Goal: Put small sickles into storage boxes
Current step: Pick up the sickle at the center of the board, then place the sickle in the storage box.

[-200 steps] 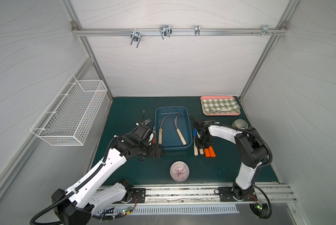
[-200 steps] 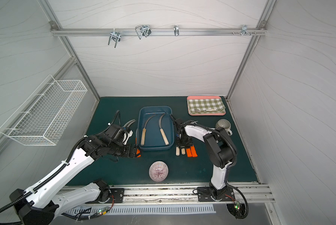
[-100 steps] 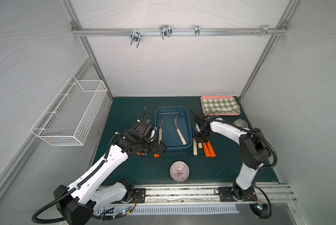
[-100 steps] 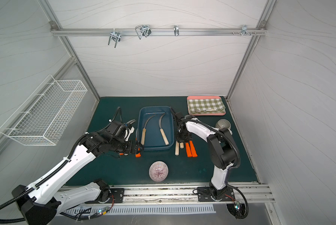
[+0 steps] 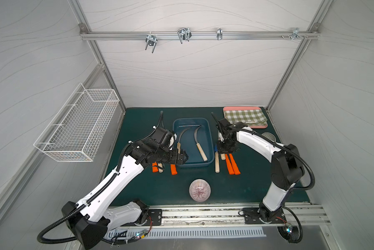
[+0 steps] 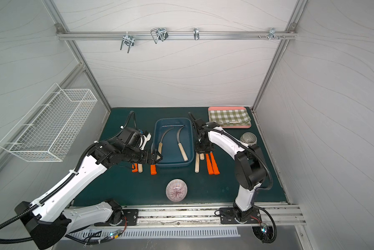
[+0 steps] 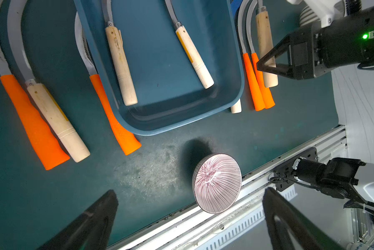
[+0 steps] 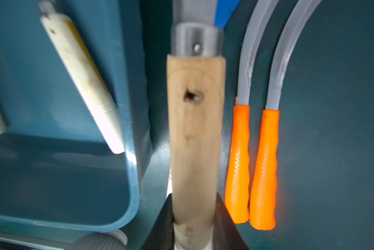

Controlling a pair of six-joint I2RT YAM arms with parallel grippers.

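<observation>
My right gripper needs to lift the sickle over the storage box's side beside it next, then lower and release it. The storage box's bottom by the nearer sickle's wooden handle (image 5: 207, 150) is beyond that side.
The dark blue storage box (image 5: 191, 166) (image 6: 173, 165) sits mid-mat with two wood-handled small sickles (image 5: 202, 152) inside. Left of it lie two orange-handled sickles (image 5: 173, 169) and a wooden one (image 5: 160, 168). Right of it lie a long wooden handle (image 5: 216, 164), a blue blade (image 8: 225, 13) and two orange handles (image 5: 232, 165). My right gripper (image 5: 224, 151) (image 8: 194, 205) is shut on a wooden sickle handle (image 8: 194, 129) beside the box's right wall, raised slightly. My left gripper (image 5: 185, 156) (image 7: 190, 191) hangs open and empty over the box's front left corner.
A pink striped bowl (image 5: 199, 190) stands near the mat's front edge. At the back right are a grey ribbed mug (image 5: 268, 136) and a pink tray with checked cloth (image 5: 244, 116). A white wire basket (image 5: 79, 129) hangs on the left wall.
My left gripper has swung right, from over the left sickles toward the box's front corner. The right gripper has drawn back slightly, still shut on the wooden handle.
</observation>
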